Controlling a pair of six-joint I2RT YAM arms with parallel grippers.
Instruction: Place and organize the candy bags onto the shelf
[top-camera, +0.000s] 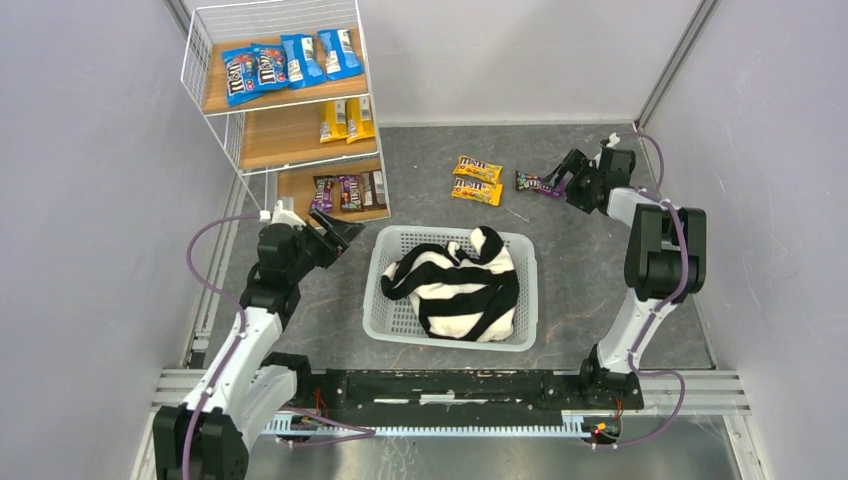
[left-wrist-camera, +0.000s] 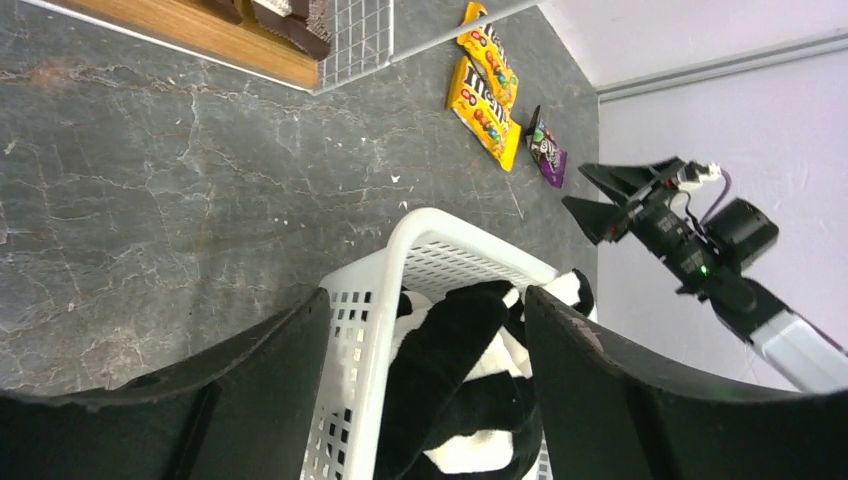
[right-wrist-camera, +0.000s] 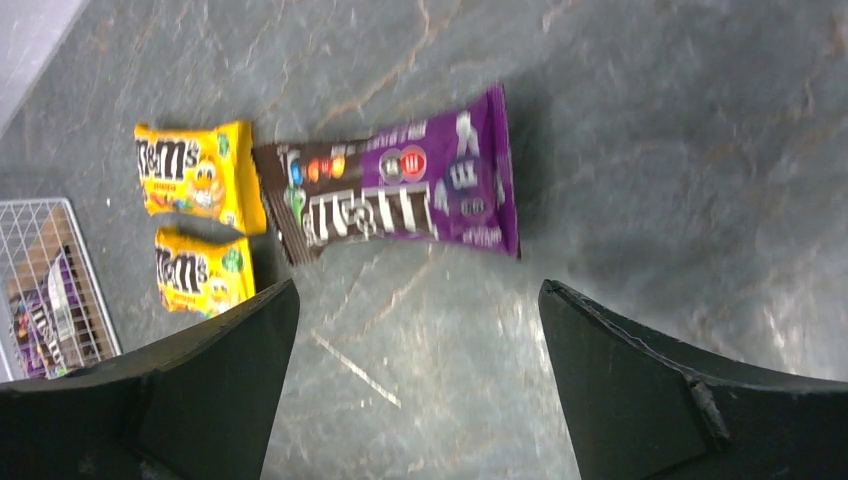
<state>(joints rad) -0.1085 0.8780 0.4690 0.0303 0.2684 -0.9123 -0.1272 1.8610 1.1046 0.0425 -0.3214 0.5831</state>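
Observation:
The right gripper moves down next and closes its fingers on the purple-brown bag's purple end (top-camera: 550, 188) (right-wrist-camera: 478, 180), since that end lies nearest the open fingers.
The shelf (top-camera: 290, 135) stands at the far left, with several blue candy bags (top-camera: 280, 62) on its top board, yellow ones (top-camera: 346, 120) on the middle board and purple-brown ones (top-camera: 348, 190) on the bottom board. Two yellow bags (top-camera: 477, 180) and one purple-brown bag (top-camera: 538, 184) lie flat on the table. My right gripper (top-camera: 557, 180) is open and empty, just right of the purple-brown bag (right-wrist-camera: 400, 195), which lies ahead of the open jaws (right-wrist-camera: 418, 300). My left gripper (top-camera: 340, 232) is open and empty, between the shelf and the basket.
A white lattice basket (top-camera: 385, 300) holding a black-and-white striped cloth (top-camera: 460, 285) sits mid-table; its rim (left-wrist-camera: 400, 260) lies between my left fingers in the left wrist view. Grey walls close in on the left, right and back.

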